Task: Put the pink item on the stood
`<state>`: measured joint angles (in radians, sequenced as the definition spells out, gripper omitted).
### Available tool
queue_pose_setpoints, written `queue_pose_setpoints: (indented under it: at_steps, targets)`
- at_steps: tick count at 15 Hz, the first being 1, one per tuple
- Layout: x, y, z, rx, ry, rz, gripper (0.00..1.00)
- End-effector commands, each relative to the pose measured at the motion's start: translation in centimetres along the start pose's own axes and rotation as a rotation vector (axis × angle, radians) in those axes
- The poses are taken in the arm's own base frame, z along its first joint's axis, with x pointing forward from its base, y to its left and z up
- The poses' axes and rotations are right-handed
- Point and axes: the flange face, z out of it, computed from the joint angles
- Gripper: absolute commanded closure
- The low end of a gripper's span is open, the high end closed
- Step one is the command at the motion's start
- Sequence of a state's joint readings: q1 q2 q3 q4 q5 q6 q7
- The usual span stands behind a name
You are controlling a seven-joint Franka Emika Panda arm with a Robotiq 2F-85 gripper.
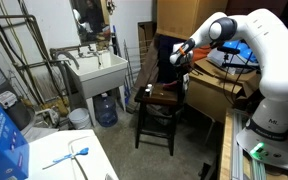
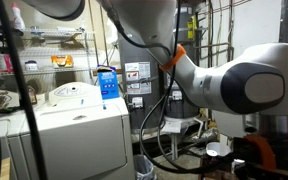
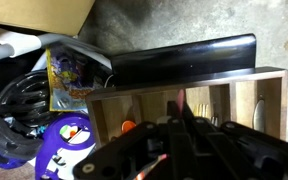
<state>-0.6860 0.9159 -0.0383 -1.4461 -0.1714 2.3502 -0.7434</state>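
I will next lower the thin pink item toward the bare tray section below it, beside the orange piece, and release it there.
The dark brown stool (image 1: 162, 99) stands on the floor between the white sink and the robot base. My gripper (image 1: 180, 54) hangs above and slightly behind its seat. In the wrist view the dark fingers (image 3: 181, 112) are close together, with a thin pink item (image 3: 180, 97) standing up between their tips. Below the gripper, on the stool, lies a dark brown wooden tray with compartments (image 3: 254, 95), holding an orange piece (image 3: 129, 126) and some utensils. The pink item shows at the gripper over the tray in one exterior view, and the gripper is hidden in the exterior view where the arm (image 2: 214, 80) fills the picture.
A white utility sink (image 1: 98, 70) and a water jug (image 1: 106, 109) stand beside the stool. A white appliance (image 2: 74, 125) carries a blue box (image 2: 107, 84). A black glossy slab (image 3: 184, 58), a bag (image 3: 69, 75) and purple gear (image 3: 64, 145) lie by the tray.
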Motion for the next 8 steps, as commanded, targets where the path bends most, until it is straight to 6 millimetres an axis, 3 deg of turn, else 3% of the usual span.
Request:
queue_pose_setpoints:
  at_steps: [1,8]
  targets:
    - [1.9,0.0,1.8,0.019,0.020,-0.001,0.99]
    - [3.3,0.6,3.9,0.003,0.030,-0.060,0.99]
